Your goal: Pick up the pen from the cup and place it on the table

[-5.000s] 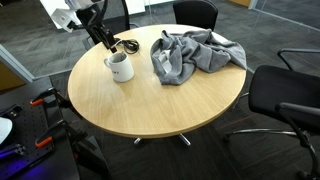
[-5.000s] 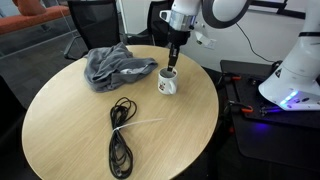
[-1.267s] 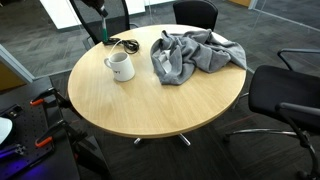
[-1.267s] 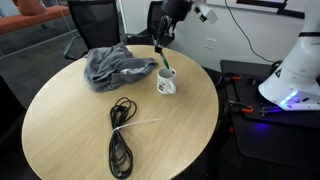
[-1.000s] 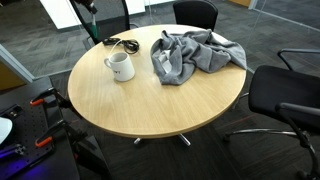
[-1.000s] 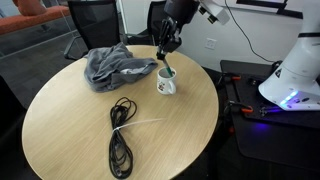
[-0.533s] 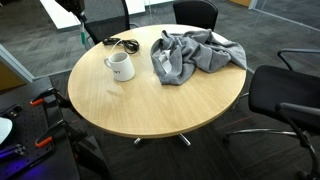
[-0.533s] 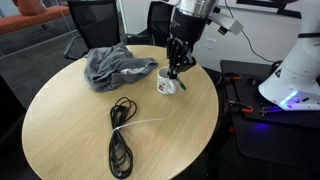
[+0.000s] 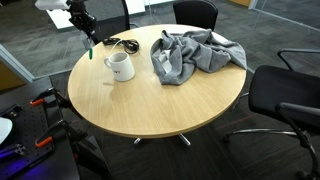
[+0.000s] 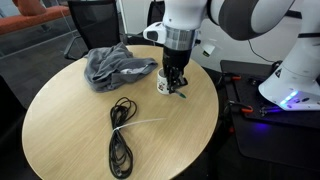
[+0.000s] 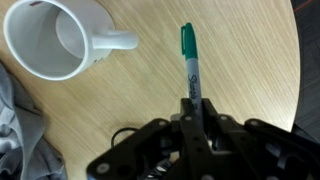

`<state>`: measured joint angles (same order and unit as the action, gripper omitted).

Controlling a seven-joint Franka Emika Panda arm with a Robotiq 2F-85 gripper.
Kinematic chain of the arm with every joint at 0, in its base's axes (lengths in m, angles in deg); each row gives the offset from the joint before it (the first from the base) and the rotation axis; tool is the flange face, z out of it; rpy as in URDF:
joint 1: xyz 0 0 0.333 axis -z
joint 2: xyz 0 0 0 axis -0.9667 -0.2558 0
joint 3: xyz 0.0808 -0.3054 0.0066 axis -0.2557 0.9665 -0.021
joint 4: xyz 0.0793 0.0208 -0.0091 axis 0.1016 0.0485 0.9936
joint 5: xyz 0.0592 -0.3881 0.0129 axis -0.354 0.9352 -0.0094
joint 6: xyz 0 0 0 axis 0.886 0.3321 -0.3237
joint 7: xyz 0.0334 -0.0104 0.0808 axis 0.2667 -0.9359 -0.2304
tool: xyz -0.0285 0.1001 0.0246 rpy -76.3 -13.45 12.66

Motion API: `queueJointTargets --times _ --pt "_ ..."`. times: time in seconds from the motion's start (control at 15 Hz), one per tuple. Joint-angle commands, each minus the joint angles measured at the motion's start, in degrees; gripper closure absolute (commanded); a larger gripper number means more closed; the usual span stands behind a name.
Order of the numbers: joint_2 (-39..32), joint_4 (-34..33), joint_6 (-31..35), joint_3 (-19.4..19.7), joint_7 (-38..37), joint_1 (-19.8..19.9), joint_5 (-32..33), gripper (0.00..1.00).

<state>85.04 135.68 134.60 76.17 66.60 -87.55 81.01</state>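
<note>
The green pen (image 9: 90,52) is still hanging above the table, so the robot's gripper will next lower it beside the white mug's handle and then open.
My gripper (image 11: 195,112) is shut on the green pen (image 11: 189,62), whose capped end sticks out past the fingers over the wood-grain table (image 11: 245,50). The white mug (image 11: 58,38) stands upright to one side of the pen and looks empty inside. In an exterior view the gripper (image 9: 87,36) hangs beside the mug (image 9: 120,66), near the table (image 9: 150,110) edge, with the pen (image 9: 90,52) pointing down. In an exterior view the gripper (image 10: 176,86) is in front of the mug (image 10: 164,86), partly hiding it.
A crumpled grey cloth (image 9: 190,52) (image 10: 118,65) lies on the table. A black cable loop (image 10: 120,142) lies on the top, and a cable coil (image 9: 126,45) lies behind the mug. Office chairs (image 9: 285,95) ring the table. A white robot base (image 10: 295,70) stands beside it.
The gripper, holding the pen, has lifted out of the mug, moved sideways off it and now hangs beside the mug over the table.
</note>
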Motion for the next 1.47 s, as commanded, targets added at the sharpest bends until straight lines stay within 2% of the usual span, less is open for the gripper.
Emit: queueJointTargets --times 0.0,0.6,0.67,0.73,0.87,1.07,1.27,1.4 --pt "-5.96 -3.91 -2.86 -0.35 -1.8 1.22 2.72 0.97" --pt "-15.52 -10.25 -9.64 0.78 -4.32 1.69 3.67 0.97" --pt "-16.08 -10.88 -10.39 0.76 -4.33 1.7 3.58 0.62" --pt "-16.48 -11.42 -10.93 0.73 -4.31 1.67 3.55 0.6" --pt "-16.92 -12.22 -11.79 0.52 -4.04 1.77 3.17 0.48" --pt "-16.35 -12.39 -11.96 0.35 -3.91 1.84 2.91 0.23" --pt "-12.84 -10.92 -11.28 0.18 -4.27 1.77 2.92 0.02" --pt "-9.68 -9.73 -10.87 -0.02 -4.43 1.88 2.61 0.0"
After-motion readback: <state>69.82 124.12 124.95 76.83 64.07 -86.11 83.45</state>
